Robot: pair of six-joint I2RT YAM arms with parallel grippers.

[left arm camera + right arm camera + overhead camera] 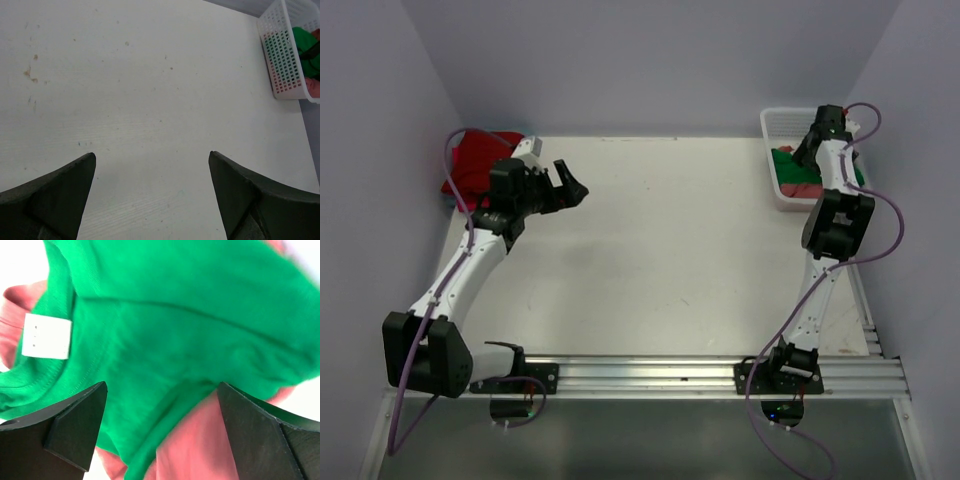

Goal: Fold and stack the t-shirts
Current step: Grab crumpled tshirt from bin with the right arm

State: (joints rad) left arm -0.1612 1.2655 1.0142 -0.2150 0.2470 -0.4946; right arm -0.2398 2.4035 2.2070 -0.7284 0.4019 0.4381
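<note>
Salmon-red cloth shows between the open fingers of my right gripper, so it should next ease outward and down onto the creased green cloth [154, 312] beside the white label.
A bright green t-shirt [165, 320] with a white neck label lies crumpled on a salmon-red t-shirt [200, 445] in the white lattice basket [772, 125] at the back right. My right gripper [161, 390] is open just above them, jaws wide, holding nothing. In the top view the green cloth [792, 160] and red cloth [798, 186] show beside the right arm. A folded red t-shirt [480, 160] lies on top of a stack at the back left corner. My left gripper [570, 183] is open and empty over bare table [150, 100], to the right of the red shirt.
The basket also shows in the left wrist view [285, 55], far right, with green and pink cloth inside. Purple walls close in the back and both sides. A metal rail [650, 370] runs along the near edge, carrying both arm bases.
</note>
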